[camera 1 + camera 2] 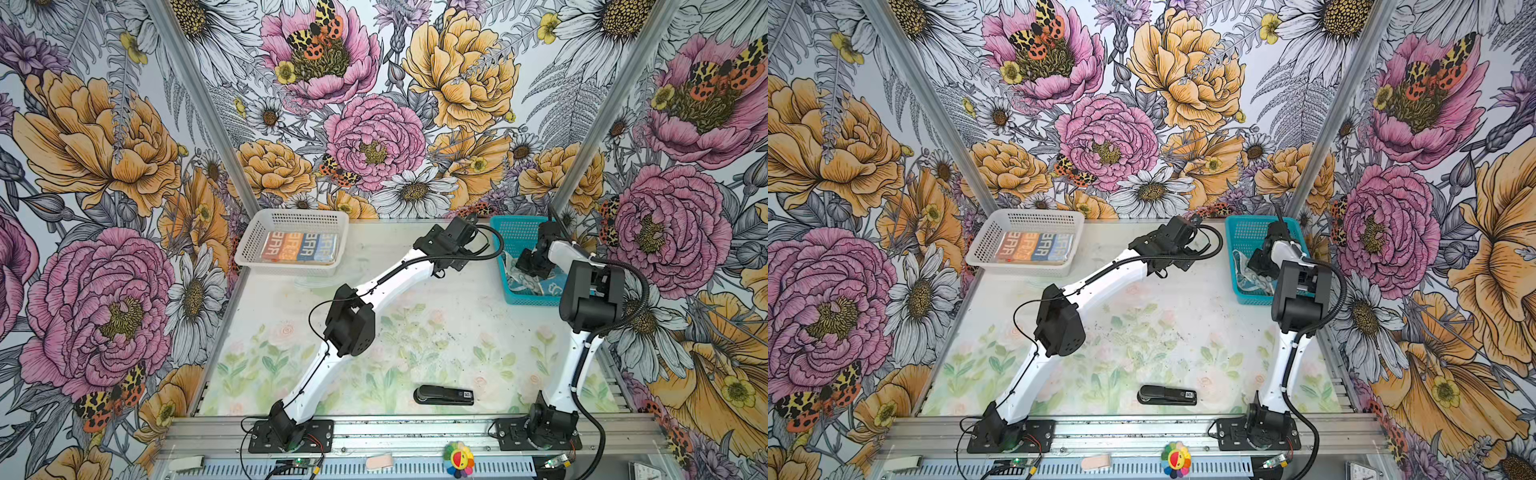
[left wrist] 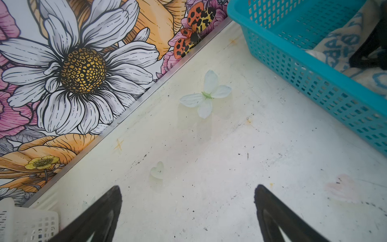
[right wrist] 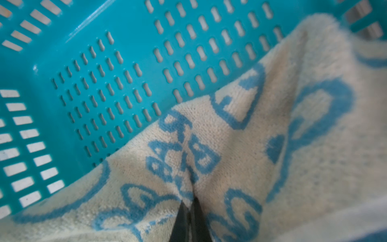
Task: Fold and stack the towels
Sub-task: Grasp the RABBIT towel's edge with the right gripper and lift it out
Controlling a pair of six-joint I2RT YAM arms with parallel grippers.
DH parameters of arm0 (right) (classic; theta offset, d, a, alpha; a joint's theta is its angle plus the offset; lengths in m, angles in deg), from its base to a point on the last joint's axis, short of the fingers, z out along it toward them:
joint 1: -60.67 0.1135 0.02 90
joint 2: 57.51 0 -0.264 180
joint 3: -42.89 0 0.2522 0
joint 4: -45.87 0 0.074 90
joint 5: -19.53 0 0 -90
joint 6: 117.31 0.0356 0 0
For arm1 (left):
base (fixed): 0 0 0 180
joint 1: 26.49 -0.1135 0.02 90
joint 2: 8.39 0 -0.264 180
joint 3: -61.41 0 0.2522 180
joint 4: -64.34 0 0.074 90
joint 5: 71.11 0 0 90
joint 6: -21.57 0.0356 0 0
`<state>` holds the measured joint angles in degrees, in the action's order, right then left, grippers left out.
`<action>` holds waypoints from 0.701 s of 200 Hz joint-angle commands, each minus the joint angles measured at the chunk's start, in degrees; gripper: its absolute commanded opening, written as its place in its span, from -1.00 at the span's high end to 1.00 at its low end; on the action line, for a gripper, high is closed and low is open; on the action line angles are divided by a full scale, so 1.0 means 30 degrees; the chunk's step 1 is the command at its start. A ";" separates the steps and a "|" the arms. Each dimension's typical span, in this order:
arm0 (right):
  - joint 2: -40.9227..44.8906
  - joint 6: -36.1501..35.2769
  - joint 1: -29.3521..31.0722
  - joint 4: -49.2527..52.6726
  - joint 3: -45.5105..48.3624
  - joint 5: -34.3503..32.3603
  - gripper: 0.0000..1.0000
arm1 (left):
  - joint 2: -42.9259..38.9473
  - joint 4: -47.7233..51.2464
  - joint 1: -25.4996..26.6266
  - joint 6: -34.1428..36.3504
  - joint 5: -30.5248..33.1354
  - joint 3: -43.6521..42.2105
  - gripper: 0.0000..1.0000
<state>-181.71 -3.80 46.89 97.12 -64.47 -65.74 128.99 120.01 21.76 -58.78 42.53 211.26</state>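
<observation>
The table between the baskets is bare and has room for folding. My right gripper will rise from the teal basket [image 1: 500, 249], past the basket's rim, then swing over the bare table and release the towel from high above it.
A folded striped towel [image 1: 299, 247] [image 1: 1036, 247] printed with letters lies in the white basket [image 1: 266, 232] at the back left. A crumpled cream towel with blue print [image 3: 251, 146] [image 1: 536, 284] [image 2: 343, 48] lies in the teal basket [image 1: 500, 249] [image 3: 104, 62] at the back right. My right gripper [image 3: 189, 201] [image 1: 525, 264] reaches down into that basket, shut on a pinched ridge of the cream towel. My left gripper [image 2: 187, 194] hangs open over bare table between the two baskets, near the back wall, holding nothing.
A black stapler [image 1: 444, 395] [image 1: 1167, 395] lies on the table near the front edge. A white four-petal flower [image 2: 206, 94] and a small heart-shaped petal [image 2: 157, 170] are printed on the table ahead of the left gripper. Flowered walls enclose three sides.
</observation>
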 commanded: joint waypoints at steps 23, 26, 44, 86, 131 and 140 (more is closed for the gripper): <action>0.1407 0.0097 0.0272 0.0755 -0.0502 0.0216 1.00 | -0.1904 -0.0259 0.0032 0.0860 0.1377 -0.0337 -0.98; 0.1611 0.0099 0.0300 0.0793 -0.0506 0.0255 1.00 | -0.1940 -0.0259 0.0016 0.0922 0.1426 -0.0313 -0.98; 0.2962 0.0219 0.0402 0.1116 -0.0586 0.0577 1.00 | -0.2347 -0.0259 -0.0194 0.1003 0.1726 -0.0248 -0.98; 0.6154 0.0367 0.1450 0.2205 -0.1337 0.0968 1.00 | -0.4239 -0.0230 -0.1114 -0.0441 0.1488 -0.1398 -0.98; 0.8774 0.1038 0.4318 0.3784 -0.4216 0.1336 1.00 | -0.7659 -0.0420 -0.2066 -0.1766 0.2200 -0.4499 -0.98; 0.9062 0.1092 0.5270 0.4180 -0.5217 0.1211 1.00 | -0.8461 -0.0391 -0.2372 -0.2199 0.2097 -0.5192 -0.98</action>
<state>-158.54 -2.01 56.81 105.93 -73.45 -63.03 109.75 119.81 16.32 -61.16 47.03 199.55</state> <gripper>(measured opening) 0.050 0.990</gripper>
